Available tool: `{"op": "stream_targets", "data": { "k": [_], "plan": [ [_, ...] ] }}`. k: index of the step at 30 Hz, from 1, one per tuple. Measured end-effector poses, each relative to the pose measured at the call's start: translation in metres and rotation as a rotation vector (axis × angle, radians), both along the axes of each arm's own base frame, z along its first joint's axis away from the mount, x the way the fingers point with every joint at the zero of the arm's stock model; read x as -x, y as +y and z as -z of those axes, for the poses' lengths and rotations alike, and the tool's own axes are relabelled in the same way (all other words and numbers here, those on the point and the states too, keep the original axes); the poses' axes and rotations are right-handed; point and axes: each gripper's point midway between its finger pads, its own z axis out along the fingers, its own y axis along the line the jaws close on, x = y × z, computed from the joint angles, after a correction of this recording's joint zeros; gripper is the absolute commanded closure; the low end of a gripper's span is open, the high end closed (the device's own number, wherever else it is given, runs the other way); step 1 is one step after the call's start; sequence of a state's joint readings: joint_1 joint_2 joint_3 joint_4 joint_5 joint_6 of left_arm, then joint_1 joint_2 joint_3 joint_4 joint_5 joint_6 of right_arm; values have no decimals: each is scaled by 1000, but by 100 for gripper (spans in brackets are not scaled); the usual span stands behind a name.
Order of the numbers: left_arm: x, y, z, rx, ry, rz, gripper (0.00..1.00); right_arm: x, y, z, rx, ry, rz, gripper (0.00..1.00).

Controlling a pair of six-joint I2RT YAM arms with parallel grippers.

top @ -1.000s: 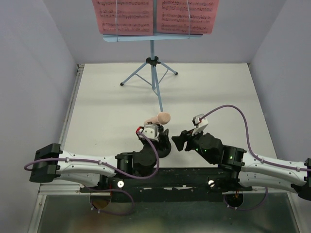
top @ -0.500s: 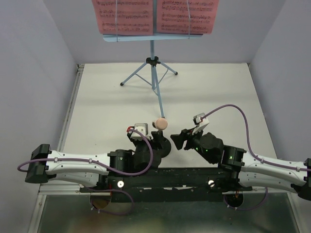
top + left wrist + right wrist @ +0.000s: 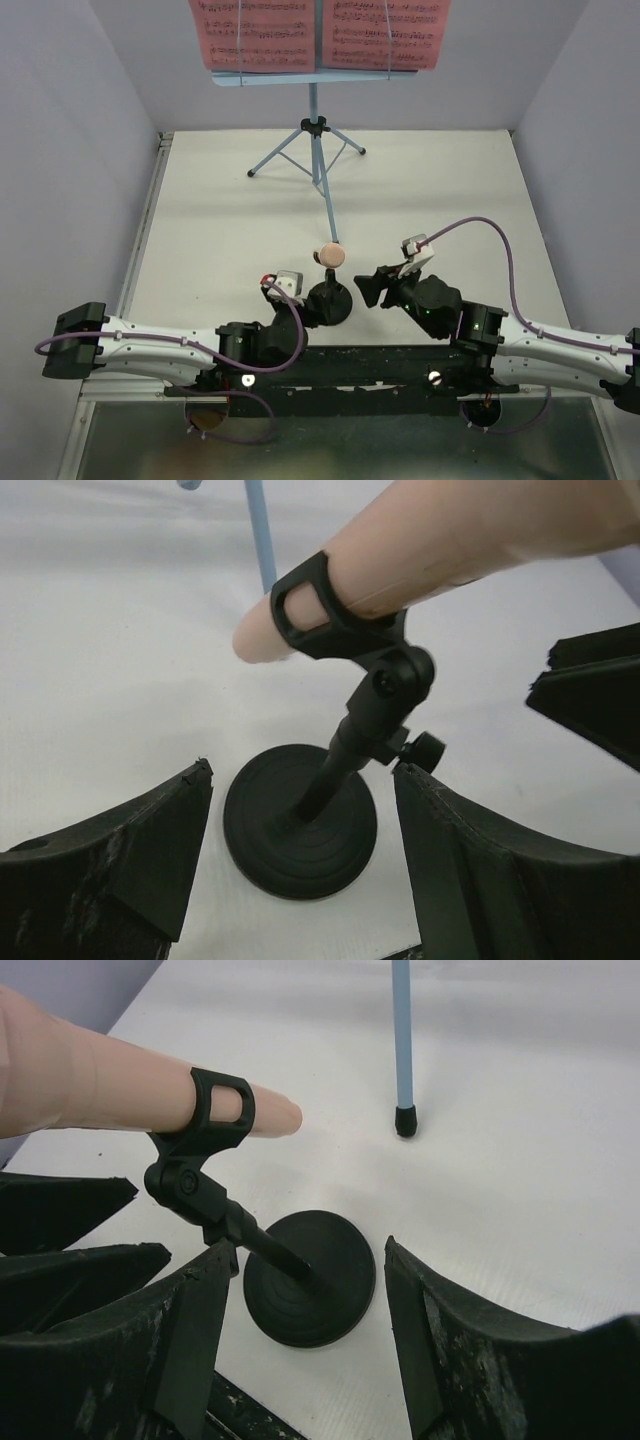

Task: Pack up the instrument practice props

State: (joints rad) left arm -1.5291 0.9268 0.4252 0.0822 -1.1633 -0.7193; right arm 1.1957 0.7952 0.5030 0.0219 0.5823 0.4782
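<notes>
The left gripper shifts to the right in the top view to the black joint under the stand's clip point(image 3: 330, 276) point(image 3: 394, 680) next, closing clear of the microphone.
The beige-pink toy microphone point(image 3: 332, 255) sits in the clip of the short black mic stand point(image 3: 330, 304) near the table's front middle. It also shows in the left wrist view point(image 3: 450, 540) and in the right wrist view point(image 3: 90, 1080). My left gripper point(image 3: 311, 304) is open and empty, its jaws either side of the stand's round base point(image 3: 300, 825), not touching it. My right gripper point(image 3: 371, 288) is open and empty just right of the base point(image 3: 310, 1280). The light-blue music stand point(image 3: 314, 150) stands at the back with two pink pages point(image 3: 250, 35) on its desk.
One leg of the music stand point(image 3: 402, 1040) reaches toward the mic stand and ends in a black foot just beyond it. Grey walls close the table on the left, right and back. The black arm mount runs along the near edge point(image 3: 350, 362).
My left gripper has drawn back toward the near edge, away from the microphone. The microphone has swung from pointing right to sitting over the stand. The right arm has hardly moved.
</notes>
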Motion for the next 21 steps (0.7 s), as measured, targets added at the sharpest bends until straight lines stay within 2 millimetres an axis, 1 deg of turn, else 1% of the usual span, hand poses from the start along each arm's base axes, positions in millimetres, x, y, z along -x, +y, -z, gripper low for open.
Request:
{"op": "stream_targets", "data": {
  "k": [4,8,12,16,21],
  "plan": [
    [0,-17,-20,51,-43,45,14,0,-1,-2,-6,-2,0,29],
    [1,-32,-32,62,-79,77,14,0,-1,-5,-15,-6,1,29],
    [0,-42,-36,36,-96,88,17,1,-3,-10,-33,-13,1,29],
    [-2,-51,-37,9,-99,69,23,2,-5,-14,-46,-18,1,29],
    [-11,-48,-28,-49,-113,19,33,3,-9,-15,-47,-18,1,29]
  ]
}}
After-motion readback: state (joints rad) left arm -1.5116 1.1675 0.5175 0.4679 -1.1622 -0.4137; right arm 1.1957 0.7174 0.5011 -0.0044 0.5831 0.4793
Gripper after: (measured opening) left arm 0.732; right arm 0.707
